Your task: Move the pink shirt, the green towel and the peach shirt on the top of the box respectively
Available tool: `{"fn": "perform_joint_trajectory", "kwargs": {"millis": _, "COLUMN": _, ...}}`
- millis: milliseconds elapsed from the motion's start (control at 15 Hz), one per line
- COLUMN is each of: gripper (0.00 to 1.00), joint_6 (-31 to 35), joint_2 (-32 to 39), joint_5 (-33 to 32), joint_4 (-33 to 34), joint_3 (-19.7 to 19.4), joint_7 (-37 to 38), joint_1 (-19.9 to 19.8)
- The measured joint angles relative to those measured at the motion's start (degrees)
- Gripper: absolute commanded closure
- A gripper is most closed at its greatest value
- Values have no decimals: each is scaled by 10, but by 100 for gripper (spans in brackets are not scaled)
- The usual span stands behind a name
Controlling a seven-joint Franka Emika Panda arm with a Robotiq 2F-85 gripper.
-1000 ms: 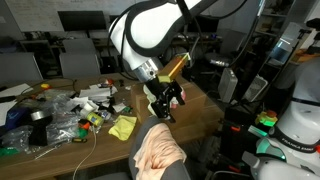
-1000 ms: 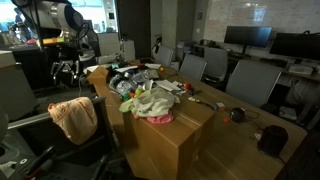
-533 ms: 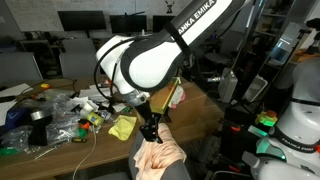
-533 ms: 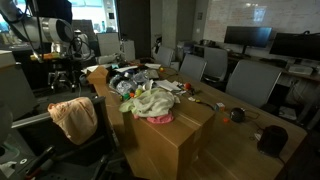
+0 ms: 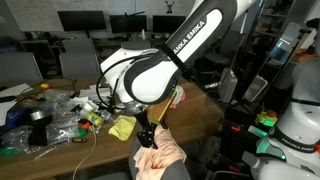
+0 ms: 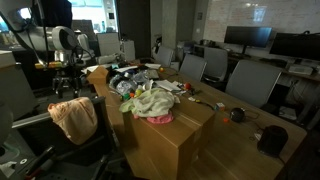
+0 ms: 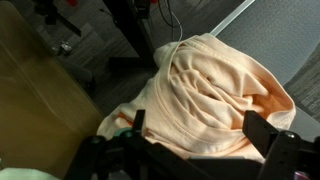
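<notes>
Next, my gripper moves down onto the cloth over the chair back and closes on a fold point(image 5: 154, 146) point(image 7: 199, 129) of the peach shirt below my open fingers.
The peach shirt point(image 7: 215, 85) hangs bunched over a chair back, shown in both exterior views point(image 5: 160, 155) point(image 6: 73, 117). My gripper point(image 7: 200, 128) is open, its two dark fingers standing either side of the shirt's folds just above it; it also shows in both exterior views point(image 5: 148, 138) point(image 6: 67, 90). The cardboard box point(image 6: 175, 135) stands on the table beside the chair. A pale green towel point(image 6: 150, 100) and a pink shirt point(image 6: 160, 118) lie piled on its top. The green towel shows as a pale green cloth point(image 5: 122, 127) in an exterior view.
Clutter of bags, tape and cables point(image 5: 50, 112) covers the table behind the box. Office chairs point(image 6: 245, 80) and monitors point(image 6: 250, 38) stand around. A white device point(image 5: 295, 125) stands close at one side. The chair's frame point(image 6: 40, 150) lies below the shirt.
The arm has moved down to just above the peach shirt on the chair. The gripper has stayed open. The cloths on the box have not moved.
</notes>
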Motion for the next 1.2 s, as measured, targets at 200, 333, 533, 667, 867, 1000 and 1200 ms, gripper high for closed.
{"fn": "perform_joint_trajectory", "kwargs": {"millis": 200, "gripper": 0, "joint_6": 1, "joint_2": 9, "joint_5": 0, "joint_4": -6, "joint_3": -11, "joint_7": 7, "joint_1": 0}}
{"fn": "perform_joint_trajectory", "kwargs": {"millis": 333, "gripper": 0, "joint_6": 1, "joint_2": 15, "joint_5": 0, "joint_4": -6, "joint_3": -17, "joint_7": 9, "joint_1": 0}}
{"fn": "perform_joint_trajectory", "kwargs": {"millis": 533, "gripper": 0, "joint_6": 4, "joint_2": 23, "joint_5": 0, "joint_4": -6, "joint_3": -24, "joint_7": 11, "joint_1": -1}}
{"fn": "perform_joint_trajectory", "kwargs": {"millis": 667, "gripper": 0, "joint_6": 7, "joint_2": 25, "joint_5": 0, "joint_4": -7, "joint_3": -27, "joint_7": 11, "joint_1": -2}}
{"fn": "perform_joint_trajectory", "kwargs": {"millis": 867, "gripper": 26, "joint_6": 13, "joint_2": 25, "joint_5": 0, "joint_4": -8, "joint_3": -31, "joint_7": 12, "joint_1": -3}}
{"fn": "perform_joint_trajectory", "kwargs": {"millis": 1000, "gripper": 42, "joint_6": 15, "joint_2": 25, "joint_5": 0, "joint_4": -9, "joint_3": -32, "joint_7": 12, "joint_1": -3}}
{"fn": "perform_joint_trajectory", "kwargs": {"millis": 1200, "gripper": 65, "joint_6": 18, "joint_2": 25, "joint_5": 0, "joint_4": -9, "joint_3": -32, "joint_7": 13, "joint_1": -3}}
